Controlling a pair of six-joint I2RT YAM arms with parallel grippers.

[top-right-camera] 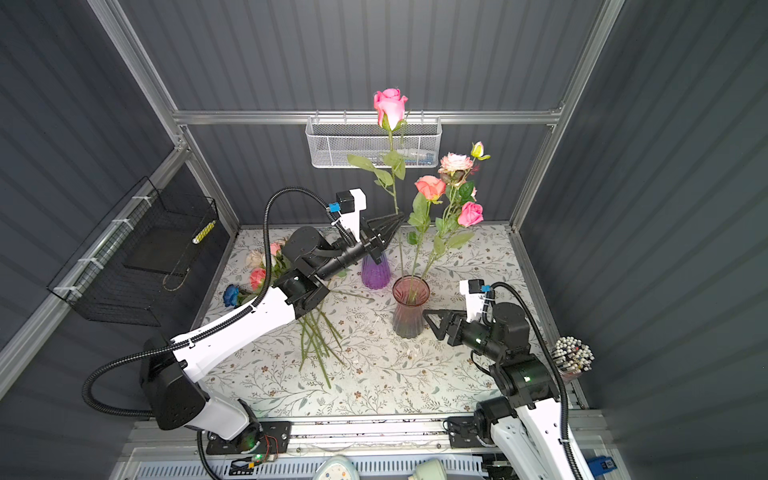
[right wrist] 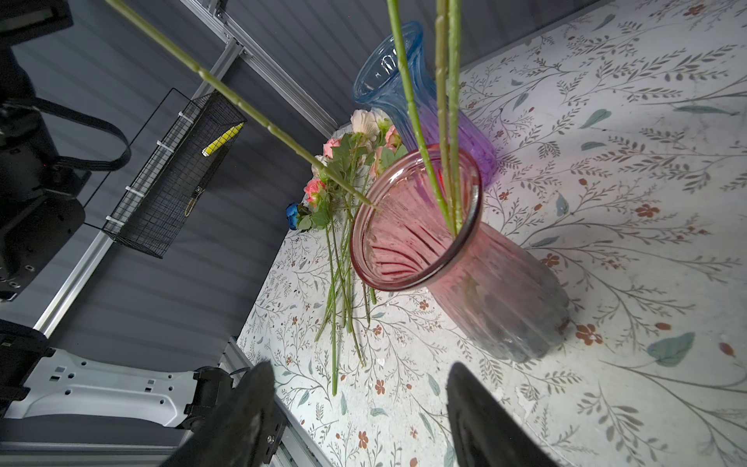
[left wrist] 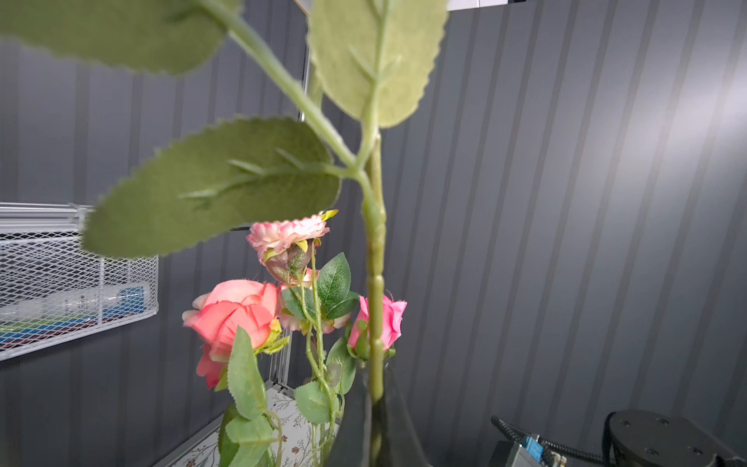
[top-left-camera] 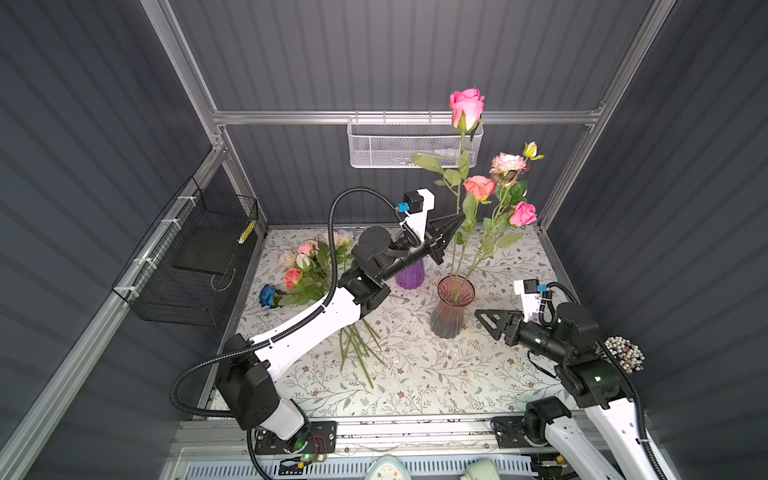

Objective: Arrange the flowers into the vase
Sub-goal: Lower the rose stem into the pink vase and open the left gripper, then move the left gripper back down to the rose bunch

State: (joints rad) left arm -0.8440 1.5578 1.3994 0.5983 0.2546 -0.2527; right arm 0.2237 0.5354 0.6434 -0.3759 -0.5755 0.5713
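Note:
My left gripper should next lower the tall pink rose deeper and release the stem, as the pink vase's opening point(top-left-camera: 456, 290) is below and the stem's end is only at the vase's rim.
A ribbed pink glass vase point(top-left-camera: 448, 322) point(top-right-camera: 407, 322) point(right wrist: 497, 283) stands right of centre and holds three flowers: a coral rose point(top-left-camera: 478, 187), a pale pink one point(top-left-camera: 507, 163) and a pink one point(top-left-camera: 523, 214). My left gripper point(top-left-camera: 457, 220) point(top-right-camera: 397, 219) point(left wrist: 374, 404) is shut on the stem point(left wrist: 375, 283) of a tall pink rose point(top-left-camera: 466, 108) point(top-right-camera: 390, 107). That stem's lower tip point(right wrist: 366, 201) meets the vase rim. Beside the vase, my right gripper point(top-left-camera: 484, 322) point(top-right-camera: 430, 318) point(right wrist: 359, 372) is open and empty. More flowers point(top-left-camera: 307, 270), including a blue one point(top-left-camera: 267, 296), lie in a pile at the left.
A blue-and-purple vase point(top-left-camera: 410, 274) point(right wrist: 404, 81) stands behind the pink one, partly hidden by the left arm. A white mesh basket point(top-left-camera: 415, 145) hangs on the back wall and a black wire basket point(top-left-camera: 191, 257) on the left wall. A bundle of white-tipped sticks point(top-left-camera: 623, 353) sits at the right edge.

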